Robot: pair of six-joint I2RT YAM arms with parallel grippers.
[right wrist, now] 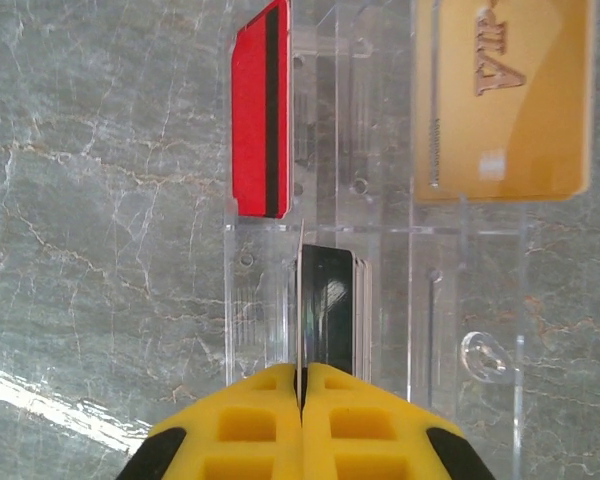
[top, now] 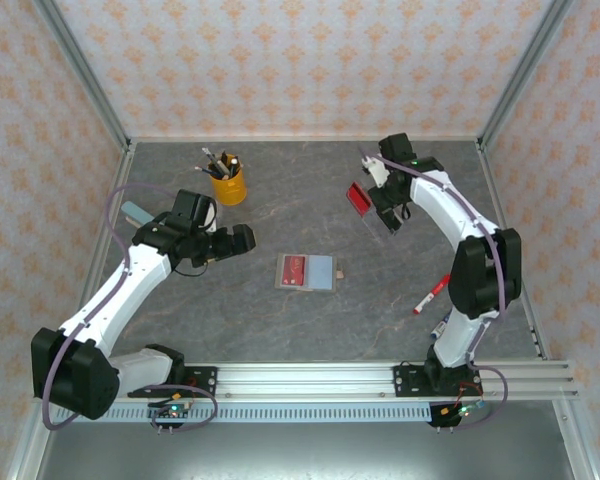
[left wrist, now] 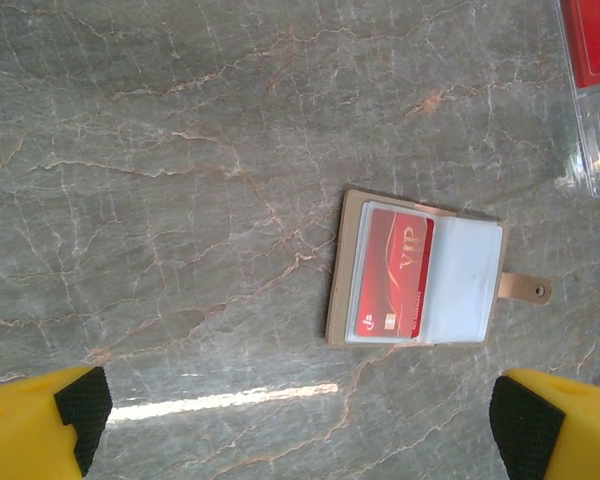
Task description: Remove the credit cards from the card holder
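My right gripper should next lower the black card edge-on into the clear tray's section [right wrist: 327,305] below it and release the card beside the dark cards that are already there.
The card holder [top: 307,272] lies open in the middle of the table, with a red card [left wrist: 395,275] in its left sleeve and a pale empty sleeve [left wrist: 465,275] on its right. My left gripper [left wrist: 300,430] hovers left of the card holder [left wrist: 352,270], open wide and holding nothing. My right gripper [right wrist: 302,372] is shut on a card held edge-on beside the black card in the clear tray [right wrist: 255,290]. In that tray also lie a red card [right wrist: 260,110] and a tan-gold card [right wrist: 500,100]. The top view shows the right gripper [top: 385,213] by the tray's red card [top: 360,197].
A yellow cup of pens [top: 228,182] stands at the back left. A light-blue block [top: 135,213] lies behind the left arm. A red marker [top: 432,293] lies near the right arm's base. The holder's clasp tab [left wrist: 526,288] sticks out to the right.
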